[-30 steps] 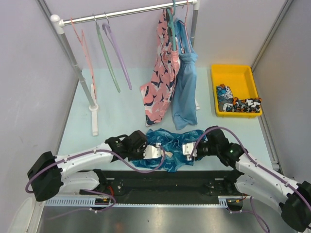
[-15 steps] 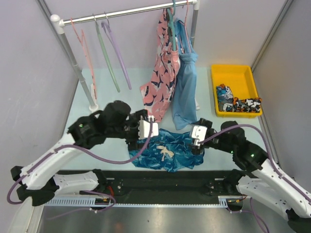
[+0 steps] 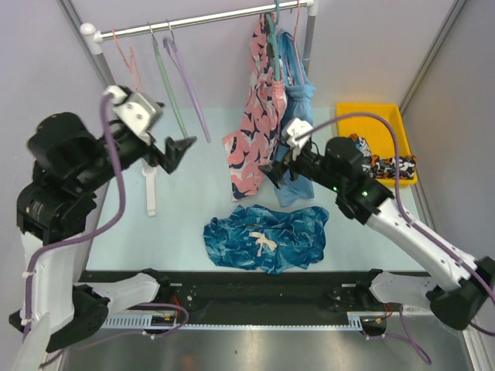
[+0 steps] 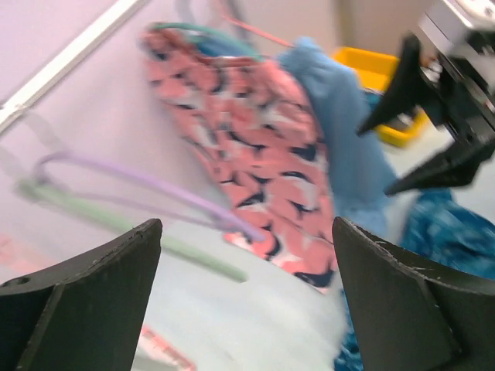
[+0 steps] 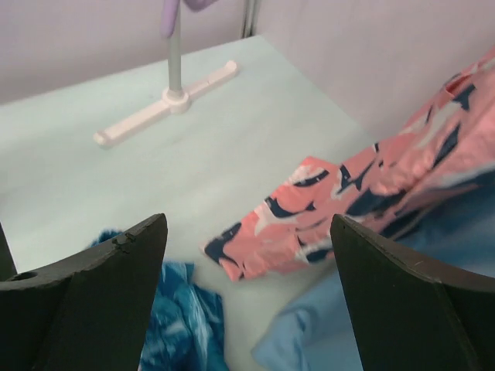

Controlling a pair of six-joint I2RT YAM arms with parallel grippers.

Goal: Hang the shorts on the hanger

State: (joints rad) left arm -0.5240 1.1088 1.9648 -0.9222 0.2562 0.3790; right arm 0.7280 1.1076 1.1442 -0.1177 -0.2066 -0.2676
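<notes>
Next, my right gripper carries its open fingers outward, to its left in the top view, around the empty lilac hanger's lower end (image 3: 206, 137) (image 5: 168, 23), which hangs there.
The blue and teal shorts (image 3: 263, 238) lie spread flat on the table near the front edge, white drawstring up, with nothing touching them. Their edge shows in the wrist views as shorts (image 5: 174, 325) and shorts (image 4: 456, 232). The lilac hanger (image 3: 188, 89) hangs empty on the rail, between a green hanger and the garments; it appears blurred as the hanger (image 4: 155, 185). My left gripper (image 3: 175, 153) is raised high at the left, open and empty, just below and left of the hanger's lower end. My right gripper (image 3: 275, 173) hovers open and empty in front of the hanging garments.
A pink navy-patterned garment (image 3: 255, 131) and a light-blue garment (image 3: 296, 139) hang at the rail's right end. Green (image 3: 172, 93) and pink (image 3: 133, 77) hangers hang at the left. The rack's white foot (image 3: 151, 189) stands left; a yellow bin (image 3: 375, 143) of folded clothes sits right.
Both grippers opened, let go of the shorts and rose off the table: the left swung up and left toward the hangers, the right up toward the hanging garments. The shorts now lie flat.
</notes>
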